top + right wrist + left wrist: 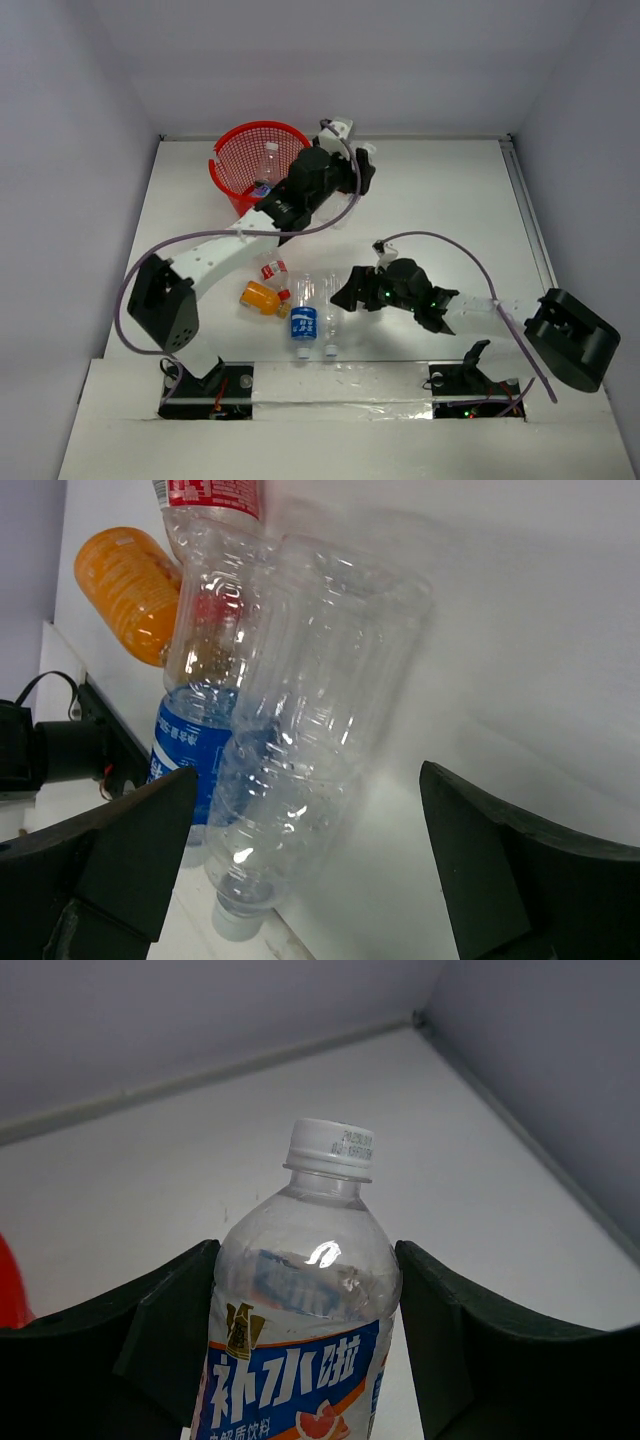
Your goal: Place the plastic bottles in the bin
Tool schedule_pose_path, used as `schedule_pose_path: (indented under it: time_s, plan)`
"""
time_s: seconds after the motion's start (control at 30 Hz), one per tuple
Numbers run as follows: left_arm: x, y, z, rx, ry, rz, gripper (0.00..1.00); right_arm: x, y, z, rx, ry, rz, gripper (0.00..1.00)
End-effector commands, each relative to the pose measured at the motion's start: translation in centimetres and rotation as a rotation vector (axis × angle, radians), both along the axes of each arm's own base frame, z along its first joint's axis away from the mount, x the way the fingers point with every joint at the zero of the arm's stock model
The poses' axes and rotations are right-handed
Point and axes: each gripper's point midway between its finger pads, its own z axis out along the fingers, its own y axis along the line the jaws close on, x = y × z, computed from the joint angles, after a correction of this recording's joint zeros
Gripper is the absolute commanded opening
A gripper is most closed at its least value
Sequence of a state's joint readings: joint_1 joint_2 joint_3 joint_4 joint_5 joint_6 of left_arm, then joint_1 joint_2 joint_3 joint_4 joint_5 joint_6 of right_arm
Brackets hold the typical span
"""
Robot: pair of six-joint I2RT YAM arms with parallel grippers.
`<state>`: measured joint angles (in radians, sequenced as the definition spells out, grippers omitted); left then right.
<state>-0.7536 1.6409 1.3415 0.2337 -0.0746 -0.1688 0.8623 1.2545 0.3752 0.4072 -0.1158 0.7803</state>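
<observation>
The right gripper sinks and slides outward along the clear bottle next and closes around its bottom end, since that end still lies beyond the open fingers.
My left gripper [352, 152] is shut on a clear bottle with a white, blue and orange label and white cap [310, 1290], held just right of the red mesh bin [250, 155]; its cap shows in the top view [338, 128]. One bottle [268, 165] stands inside the bin. On the table near the front lie an orange bottle [260, 298], a red-white labelled one [273, 270], a blue-labelled one [303, 320] and a clear one [330, 312]. My right gripper [347, 290] is open, low beside the clear bottle [310, 710], which lies between its fingers [130, 850].
White walls close the table at the back and sides. A raised white ledge [350, 385] runs along the near edge, close to the lying bottles' caps. A sliver of the bin's red rim [6, 1285] shows at the left of the left wrist view.
</observation>
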Motion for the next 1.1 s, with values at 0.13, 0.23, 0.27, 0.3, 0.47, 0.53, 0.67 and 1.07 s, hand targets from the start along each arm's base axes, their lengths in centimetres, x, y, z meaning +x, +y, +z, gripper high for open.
schedule_pose_path:
  time_s: [0.13,0.23,0.27,0.3,0.47,0.53,0.67,1.07]
  plan:
    - [-0.5,5.7,12.6,-0.311,-0.195,0.137,0.4,3.7,2.6,1.6,0.041,-0.073,-0.078,1.0]
    - [-0.4,9.3,15.6,-0.383,-0.224,0.197,0.4,4.7,3.2,0.3,-0.001,-0.06,-0.091,1.0]
    - [0.1,10.9,16.2,-0.397,-0.228,0.231,0.4,5.0,3.6,0.3,0.0,-0.058,-0.092,1.0]
    - [0.3,11.7,16.4,-0.395,-0.225,0.248,0.4,5.1,3.8,0.1,0.001,-0.057,-0.092,0.99]
    - [1.5,17.8,18.9,-0.384,-0.272,0.395,0.42,6.1,4.1,-0.7,-0.027,-0.049,-0.122,0.96]
    - [2.5,20.5,19.2,-0.377,-0.285,0.457,0.42,6.2,4.1,-0.8,-0.032,-0.046,-0.129,0.92]
    - [4.9,23.7,17.9,-0.327,-0.248,0.532,0.42,6.4,3.5,-1.0,-0.042,-0.051,-0.158,0.84]
    - [9.9,28.0,13.4,-0.269,-0.225,0.641,0.4,6.1,1.8,0.6,-0.027,-0.084,-0.205,0.47]
